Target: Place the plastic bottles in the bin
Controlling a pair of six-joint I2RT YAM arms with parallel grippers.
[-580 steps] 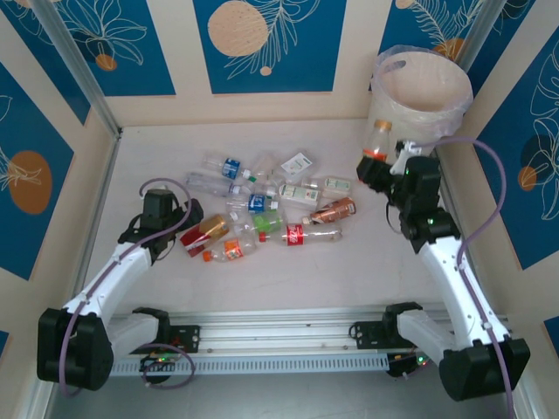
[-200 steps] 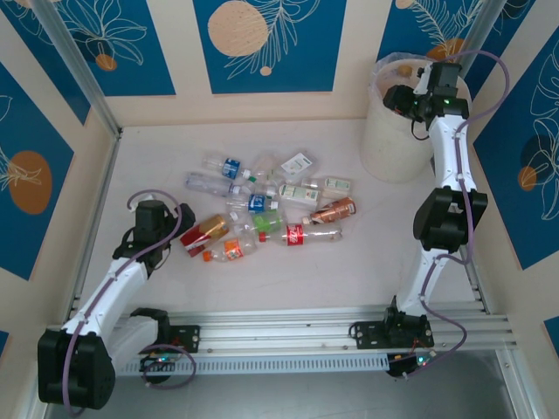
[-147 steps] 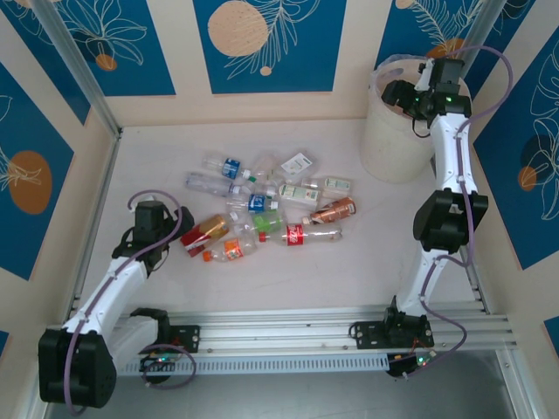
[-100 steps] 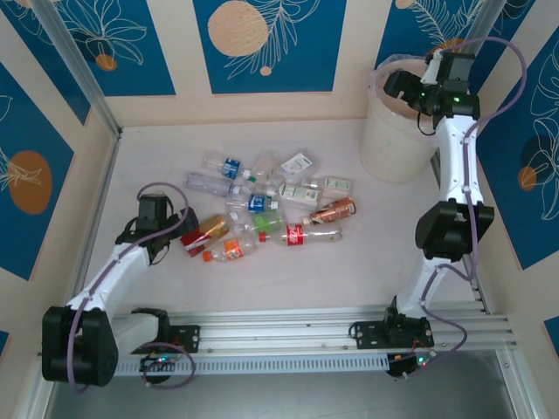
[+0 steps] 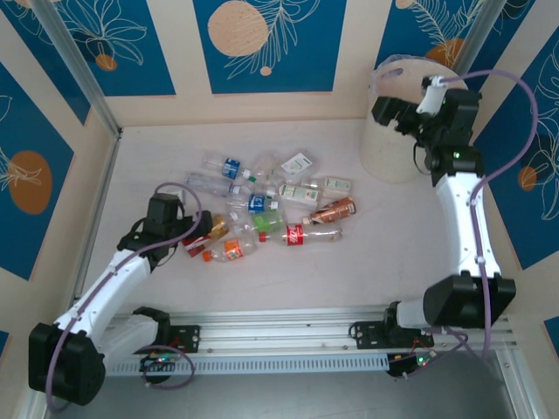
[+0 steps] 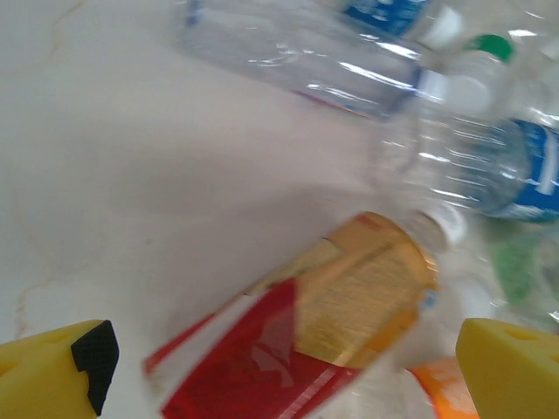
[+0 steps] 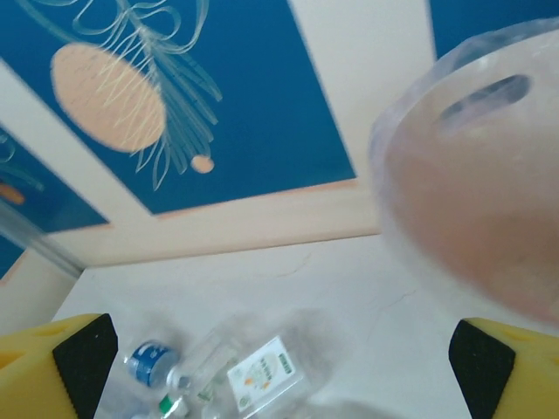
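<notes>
I need to move my left gripper over the red and gold bottle's gold end [image 5: 219, 228] [image 6: 369, 284] next, toward the heap, and down, since my fingertips are by the red part.
Several plastic bottles [image 5: 262, 205] lie in a loose heap mid-table. My left gripper [image 5: 194, 233] is at the heap's left edge, open. In the left wrist view its yellow fingertips [image 6: 52, 375] stand wide on either side of a crushed red-and-gold bottle [image 6: 323, 323], not gripping it. The bin [image 5: 384, 157] stands at the far right corner. My right gripper [image 5: 383, 111] hangs high beside the bin's left rim, open and empty. The right wrist view has the bin [image 7: 489, 218] at its right and a white-label bottle [image 7: 262, 375] on the table below.
Blue-and-cream patterned walls close the table at the back and both sides. A metal rail [image 5: 288, 336] with the arm bases runs along the near edge. Bare tabletop lies between the heap and the bin [image 5: 349, 262].
The right gripper has drawn back from over the bin to its left rim, and its jaws have spread wide. The left gripper has moved right, up to the red-and-gold bottle.
</notes>
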